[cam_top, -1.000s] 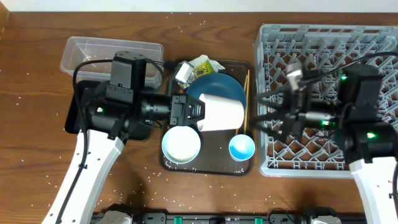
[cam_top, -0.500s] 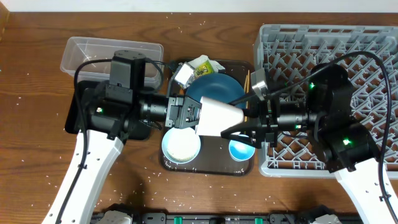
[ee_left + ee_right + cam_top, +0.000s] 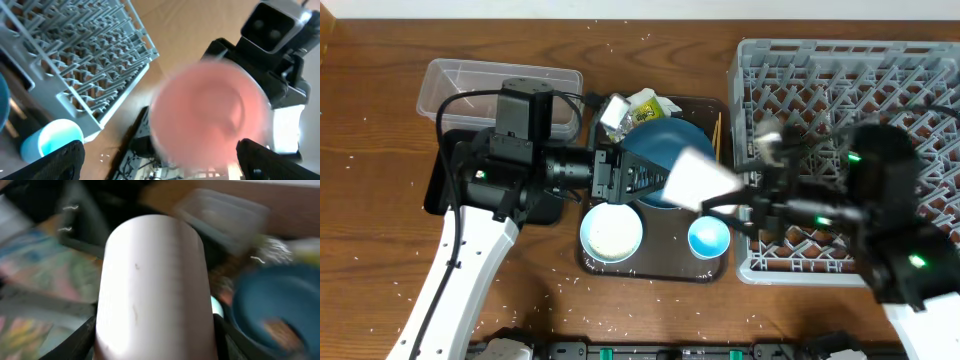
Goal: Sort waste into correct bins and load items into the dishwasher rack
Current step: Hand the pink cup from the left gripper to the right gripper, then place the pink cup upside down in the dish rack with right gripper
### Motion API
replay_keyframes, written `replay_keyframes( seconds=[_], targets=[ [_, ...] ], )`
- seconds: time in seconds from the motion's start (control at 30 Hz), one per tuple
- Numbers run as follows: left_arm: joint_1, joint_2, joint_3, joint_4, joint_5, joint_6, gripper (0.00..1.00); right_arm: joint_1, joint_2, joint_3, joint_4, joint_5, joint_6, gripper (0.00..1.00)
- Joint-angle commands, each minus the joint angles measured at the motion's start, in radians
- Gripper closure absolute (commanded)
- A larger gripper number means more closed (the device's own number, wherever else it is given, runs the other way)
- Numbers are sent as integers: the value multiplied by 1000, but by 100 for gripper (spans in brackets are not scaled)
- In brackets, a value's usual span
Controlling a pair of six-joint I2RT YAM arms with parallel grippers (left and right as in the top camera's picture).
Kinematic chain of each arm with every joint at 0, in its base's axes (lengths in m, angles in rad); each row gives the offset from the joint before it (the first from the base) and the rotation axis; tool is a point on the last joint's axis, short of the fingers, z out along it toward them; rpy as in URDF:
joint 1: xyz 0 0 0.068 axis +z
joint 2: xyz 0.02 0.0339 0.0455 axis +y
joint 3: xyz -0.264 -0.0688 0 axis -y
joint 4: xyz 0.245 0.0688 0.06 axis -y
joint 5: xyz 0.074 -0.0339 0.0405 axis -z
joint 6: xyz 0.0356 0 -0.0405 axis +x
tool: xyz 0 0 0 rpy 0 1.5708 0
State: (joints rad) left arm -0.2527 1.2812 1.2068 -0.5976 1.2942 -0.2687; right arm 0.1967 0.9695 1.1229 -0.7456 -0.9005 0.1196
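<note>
The pink cup is free of my left gripper. Next, my right gripper will swing it over the grey rack (image 3: pixel 840 90), then turn downward and lower inside the rack's near edge.
The small pink cup (image 3: pixel 692 180), white outside and pink inside, hangs sideways above the dark blue dish (image 3: pixel 658 148). My right gripper (image 3: pixel 712 195) is shut on it, and its fingers (image 3: pixel 75 341) press both sides of the cup (image 3: pixel 154 285). My left gripper (image 3: pixel 638 180) stands open just left of the cup. In the left wrist view the cup's blurred pink mouth (image 3: pixel 210 107) floats free between the spread fingers (image 3: pixel 55 160). The white bowl (image 3: pixel 612 232) and light blue cup (image 3: pixel 708 237) sit on the brown tray. The grey dishwasher rack (image 3: pixel 840 90) is at the right.
Wooden chopsticks (image 3: pixel 717 140) lie along the brown serving tray's (image 3: pixel 650 268) right side. A crumpled wrapper (image 3: pixel 648 104) and white paper (image 3: pixel 613 115) lie at its back. The clear tub (image 3: pixel 490 82) and the black tray (image 3: pixel 438 192) are at the left, partly under my left arm. Rice grains dot the table.
My left gripper has opened and let go of the pink cup. My right gripper reached in, shut on the cup, and now draws it to the right.
</note>
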Motion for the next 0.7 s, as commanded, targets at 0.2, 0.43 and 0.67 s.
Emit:
replay_keyframes(
  seconds=[0.2, 0.43, 0.67],
  targets=[
    [-8, -4, 13, 2, -27, 5, 2, -412, -8, 92, -355, 678, 31, 71],
    [-8, -4, 13, 2, -27, 5, 2, -604, 138, 95, -492, 979, 123, 71],
    [-8, -4, 13, 1, -27, 5, 2, -655, 324, 95, -591, 955, 138, 69]
  ],
)
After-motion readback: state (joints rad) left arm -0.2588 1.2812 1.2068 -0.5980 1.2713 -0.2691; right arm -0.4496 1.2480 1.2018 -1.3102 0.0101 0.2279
